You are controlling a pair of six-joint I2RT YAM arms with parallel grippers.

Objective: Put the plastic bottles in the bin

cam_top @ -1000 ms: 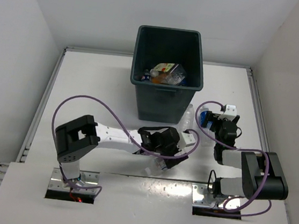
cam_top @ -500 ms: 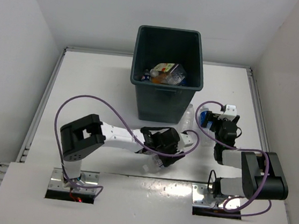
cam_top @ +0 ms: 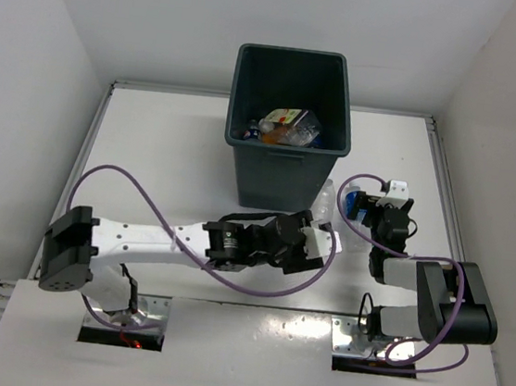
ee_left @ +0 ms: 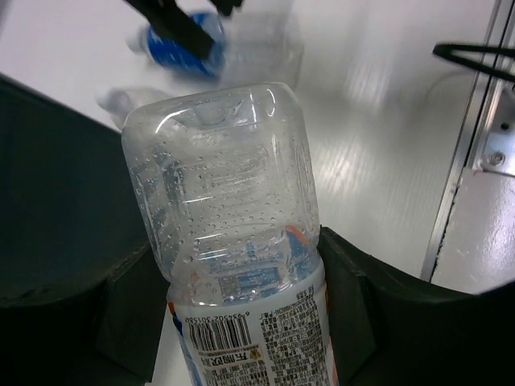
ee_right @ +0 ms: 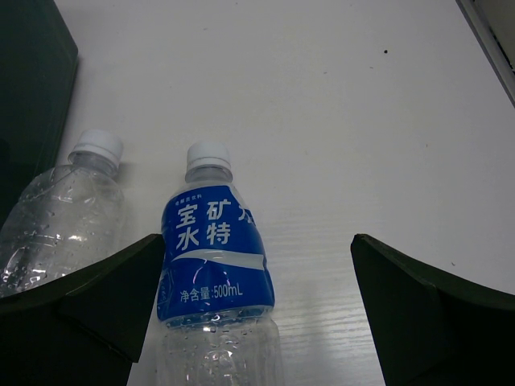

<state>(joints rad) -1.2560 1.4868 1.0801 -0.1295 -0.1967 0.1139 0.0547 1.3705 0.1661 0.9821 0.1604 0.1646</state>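
My left gripper should next move the clear bottle up and away from my base, over the bin's open top.
My left gripper is shut on a clear plastic bottle with a white printed label, a black finger pressed against each side and the bottle's base pointing away. In the top view that gripper hangs in front of the dark bin. My right gripper is open over a blue-labelled bottle that lies on the table, white cap pointing away, close to the left finger. A plain clear bottle lies to its left, by the bin's corner.
Several discarded bottles and wrappers lie inside the bin. Purple cables loop from both arms. The blue-labelled bottle and the plain one lie between the bin and the right arm. White walls enclose the table on three sides.
My left gripper has shut on the white-labelled bottle and lifted it off the table, moving slightly back toward the bin's front; the left arm's elbow swung left. The right arm stayed still.
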